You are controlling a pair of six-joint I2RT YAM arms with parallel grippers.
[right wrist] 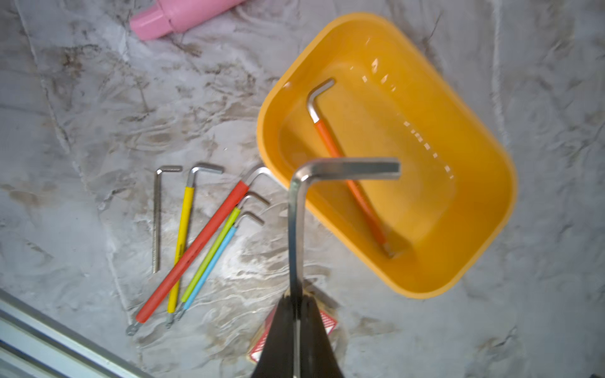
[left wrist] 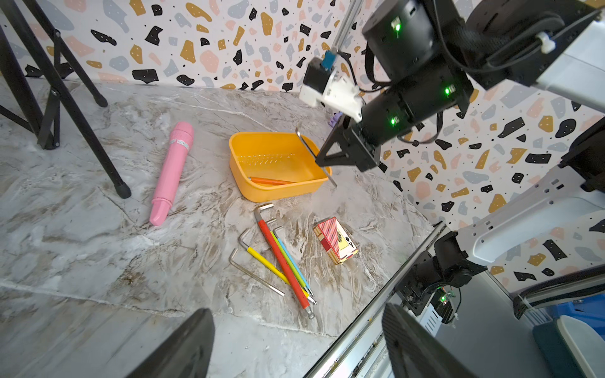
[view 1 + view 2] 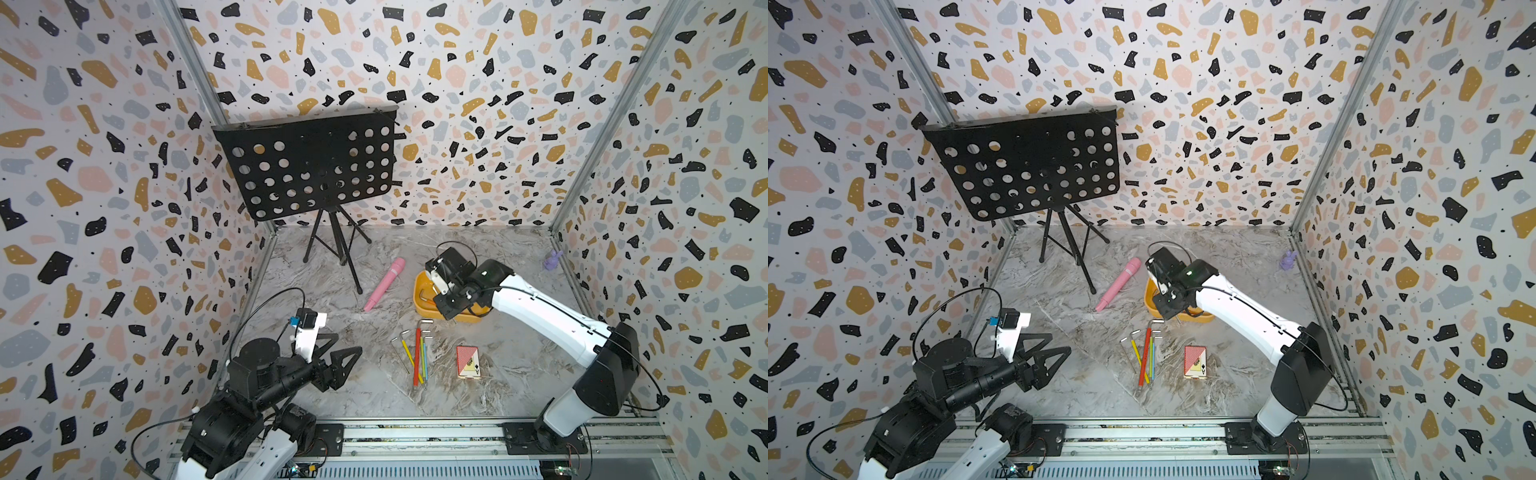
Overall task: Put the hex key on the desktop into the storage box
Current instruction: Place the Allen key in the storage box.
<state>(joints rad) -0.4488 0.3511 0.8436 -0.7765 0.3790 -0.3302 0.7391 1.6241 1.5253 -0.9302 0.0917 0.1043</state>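
Observation:
The right gripper moves outward next, lowers to the box's bottom and releases the silver hex key's long stem. The stem still overhangs the box's near rim.
My right gripper (image 1: 296, 301) is shut on the long shaft of a bare silver hex key (image 1: 296, 229). It holds the key above the near rim of the yellow storage box (image 1: 474, 229), bent end over the inside. An orange-sleeved hex key (image 1: 347, 183) lies in the box. Several more hex keys (image 3: 417, 353), among them red (image 1: 196, 252), yellow (image 1: 183, 235) and plain steel (image 1: 156, 222), lie side by side on the desktop (image 3: 332, 395). At the front left my left gripper (image 3: 349, 343) stands open and empty.
A pink cylinder (image 3: 384, 282) lies left of the storage box. A red playing-card box (image 3: 469, 361) sits right of the loose keys. A black music stand (image 3: 307, 166) on tripod legs fills the back left. A small purple figure (image 3: 552, 259) stands by the right wall.

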